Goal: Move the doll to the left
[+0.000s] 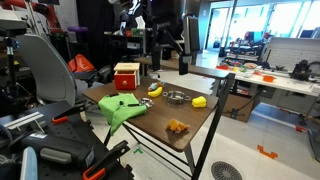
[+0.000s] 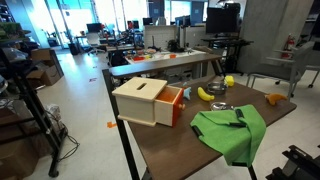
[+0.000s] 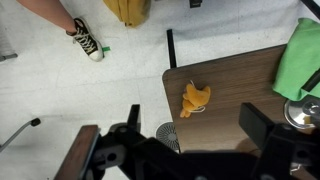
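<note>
The doll is far below my gripper and shows between its open fingers, so I will lower the fingers around the doll's lumpy middle (image 1: 177, 127) (image 3: 196, 98) and close them.
The doll (image 3: 195, 99) is a small orange-brown lumpy soft toy. It lies near a corner of the brown table (image 3: 240, 90). It also shows in both exterior views (image 1: 177, 126) (image 2: 274, 98). My gripper (image 3: 195, 135) is open and empty, high above the table, and the doll shows between its two fingers from above. In an exterior view the gripper (image 1: 167, 55) hangs well above the table. It touches nothing.
On the table are a red and cream box (image 1: 126, 76) (image 2: 148, 100), a yellow banana (image 1: 155, 90) (image 2: 205, 94), a metal bowl (image 1: 176, 97) (image 3: 305, 112), a yellow rounded block (image 1: 199, 101) (image 2: 229, 81) and a green cloth (image 1: 122, 108) (image 2: 232, 130) (image 3: 300, 60). A person's foot (image 3: 87, 40) stands on the floor.
</note>
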Tool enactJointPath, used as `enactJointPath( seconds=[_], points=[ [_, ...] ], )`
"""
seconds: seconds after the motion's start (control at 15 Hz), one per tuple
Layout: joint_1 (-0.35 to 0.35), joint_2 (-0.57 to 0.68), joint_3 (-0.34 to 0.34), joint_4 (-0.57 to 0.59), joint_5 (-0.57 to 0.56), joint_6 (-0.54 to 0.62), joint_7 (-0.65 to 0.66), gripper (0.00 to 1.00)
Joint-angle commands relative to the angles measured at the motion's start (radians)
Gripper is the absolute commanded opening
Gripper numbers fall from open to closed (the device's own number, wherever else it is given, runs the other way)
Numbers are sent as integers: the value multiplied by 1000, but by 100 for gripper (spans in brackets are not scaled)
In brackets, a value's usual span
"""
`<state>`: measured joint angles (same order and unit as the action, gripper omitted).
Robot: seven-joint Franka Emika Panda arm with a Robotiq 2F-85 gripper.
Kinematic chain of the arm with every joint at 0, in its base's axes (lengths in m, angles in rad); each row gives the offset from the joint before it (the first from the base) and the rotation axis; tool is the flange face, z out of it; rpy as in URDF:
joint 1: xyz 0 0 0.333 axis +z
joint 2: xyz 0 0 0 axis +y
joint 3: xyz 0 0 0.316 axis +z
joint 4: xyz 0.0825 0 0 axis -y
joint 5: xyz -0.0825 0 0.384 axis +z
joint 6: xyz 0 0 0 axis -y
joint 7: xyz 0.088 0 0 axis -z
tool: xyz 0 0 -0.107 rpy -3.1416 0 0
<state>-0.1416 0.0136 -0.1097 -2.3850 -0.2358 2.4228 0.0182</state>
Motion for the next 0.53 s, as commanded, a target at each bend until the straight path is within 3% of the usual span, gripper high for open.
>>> enactJointPath(
  seconds=[0.0,0.47],
  points=[
    [4,211,-8,146,47,16,-3,100],
    [-1,538,24,391,156,-5,-34,100]
  ],
)
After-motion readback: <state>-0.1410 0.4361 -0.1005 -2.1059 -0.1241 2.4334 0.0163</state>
